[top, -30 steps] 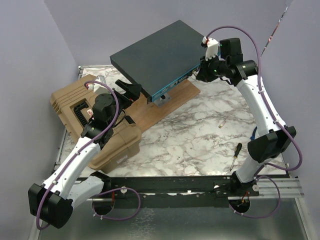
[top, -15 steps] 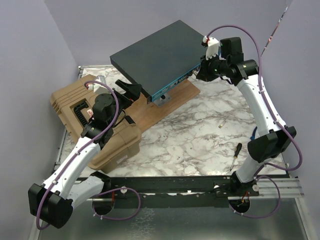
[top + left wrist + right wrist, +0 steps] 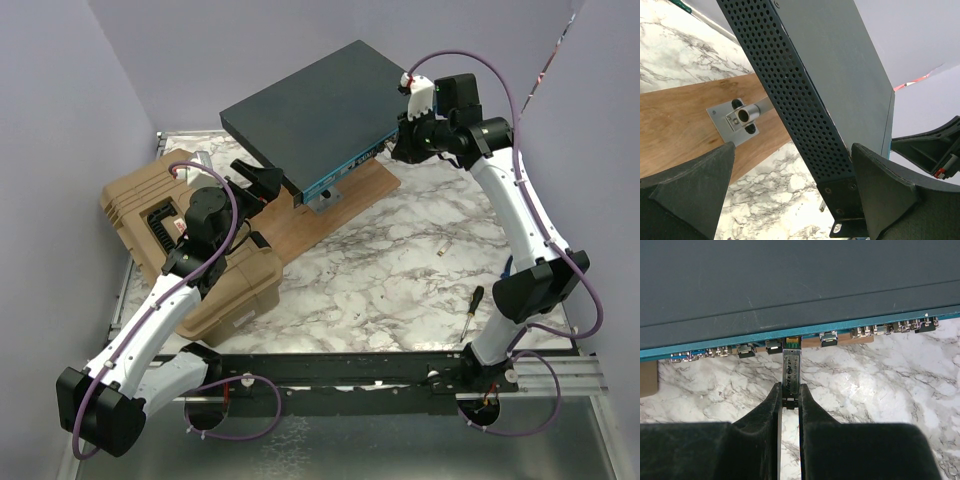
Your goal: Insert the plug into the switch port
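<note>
I need to turn my right gripper square to the switch's teal side next and push the plug into the port opening (image 3: 387,145) (image 3: 792,337) to release it, as the plug's green edge still shows.
The switch (image 3: 310,110), a flat dark grey box with a teal front face (image 3: 805,332) and a row of small ports, stands raised on a wooden board (image 3: 320,215). My right gripper (image 3: 789,396) is shut on a slim silver plug (image 3: 791,371); the plug's tip with a green edge sits at a port mouth on the teal face. In the top view my right gripper (image 3: 405,135) is at the switch's right end. My left gripper (image 3: 262,180) is open at the switch's left corner; its fingers (image 3: 885,200) straddle the perforated side (image 3: 805,110) without touching it.
A tan ribbed case (image 3: 170,235) lies under my left arm. A metal bracket (image 3: 737,117) holds the switch on the board. A screwdriver (image 3: 472,308) and a small bit (image 3: 442,255) lie on the marble table (image 3: 400,270). Purple walls close in on both sides.
My right gripper has shifted slightly left toward the switch's front face with the plug. The left arm has not moved.
</note>
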